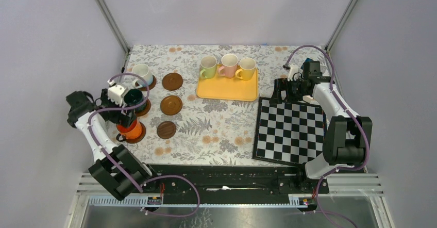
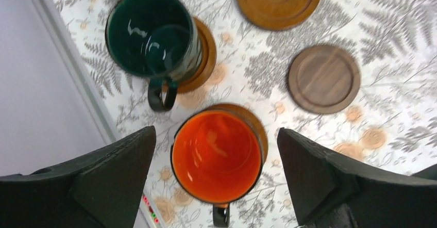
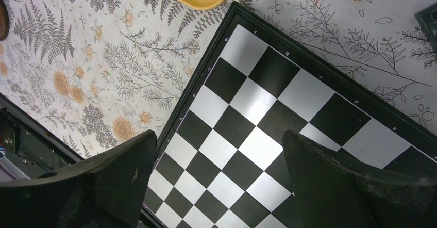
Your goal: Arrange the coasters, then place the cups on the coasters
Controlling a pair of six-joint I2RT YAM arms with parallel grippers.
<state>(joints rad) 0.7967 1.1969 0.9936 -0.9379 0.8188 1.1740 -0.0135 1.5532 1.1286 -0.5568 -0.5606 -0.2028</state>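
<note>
My left gripper swings outward to the tray next, then down onto the light green cup's handle (image 1: 203,74), as that cup lacks a coaster.
The orange cup (image 2: 216,156) stands on a wooden coaster (image 2: 256,124) at the front left, handle toward the arm. My left gripper (image 2: 215,135) hangs open right over it, a finger on each side, neither touching it. Behind it the dark green cup (image 2: 152,32) rests on its coaster (image 2: 205,58), and the white cup (image 1: 141,75) on a third. Three bare coasters (image 1: 172,81) (image 1: 171,104) (image 1: 166,130) form a column to the right. Light green (image 1: 208,67), pink (image 1: 228,65) and yellow (image 1: 246,68) cups stand on the tray. My right gripper (image 3: 219,140) is open and empty.
The yellow tray (image 1: 227,90) lies at the back centre. A black-and-white chequered board (image 1: 288,130) lies at the right, with the right gripper (image 1: 282,91) over its far left corner. The left frame rail (image 2: 77,73) runs close beside the cups.
</note>
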